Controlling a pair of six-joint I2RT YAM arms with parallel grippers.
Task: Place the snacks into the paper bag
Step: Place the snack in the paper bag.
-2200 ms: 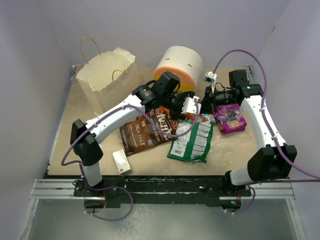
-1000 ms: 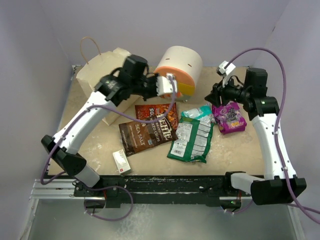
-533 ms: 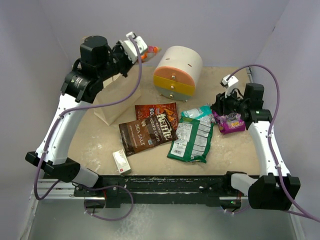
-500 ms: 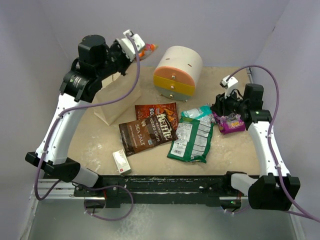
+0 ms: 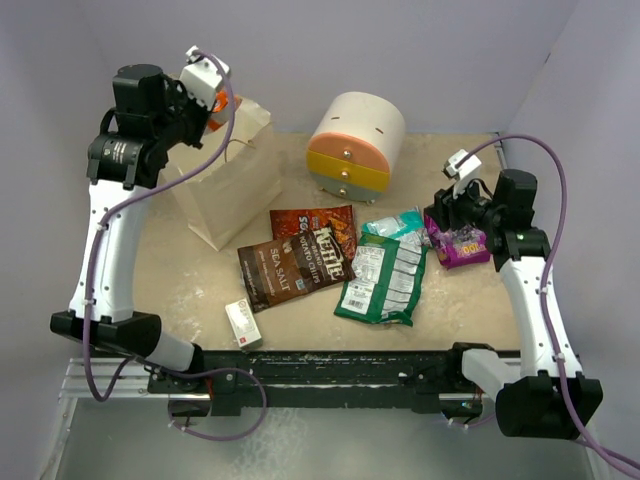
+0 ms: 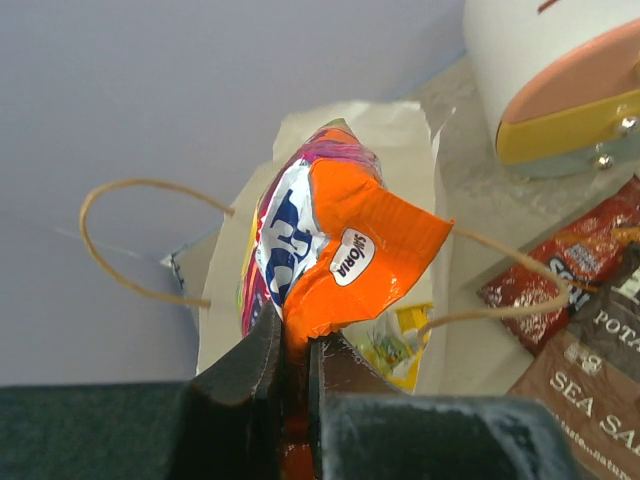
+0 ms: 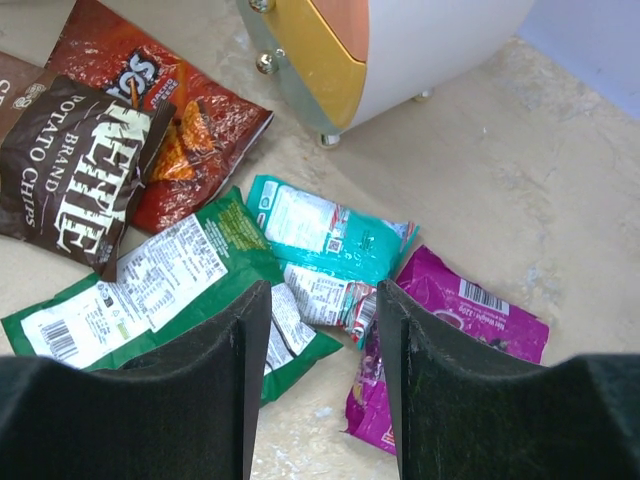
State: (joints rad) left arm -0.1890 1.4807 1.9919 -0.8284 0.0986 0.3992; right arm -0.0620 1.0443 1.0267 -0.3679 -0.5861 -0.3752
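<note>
Next, my left gripper lowers the orange snack packet (image 6: 345,250) between the cream paper bag's sides before opening, as the packet is still above the bag's opening.
My left gripper (image 6: 290,335) is shut on an orange snack packet (image 6: 345,250) and holds it just above the open mouth of the cream paper bag (image 6: 415,140). A yellow packet (image 6: 400,345) lies inside the bag. In the top view the left gripper (image 5: 212,108) is over the bag (image 5: 228,185) at the back left. My right gripper (image 7: 320,300) hangs open over a teal packet (image 7: 330,230), beside a purple packet (image 7: 455,310) and a green bag (image 7: 130,290). Dark brown (image 5: 275,270) and red-brown (image 5: 322,238) chip bags lie mid-table.
A round white, orange and yellow drawer unit (image 5: 355,140) stands at the back centre, right of the bag. A small white box (image 5: 242,322) lies near the front edge. Purple walls close in both sides and the back.
The left arm has swung left and back with the orange packet, from beside the drawer unit to over the paper bag. The right gripper has moved sideways and opened above the teal packet.
</note>
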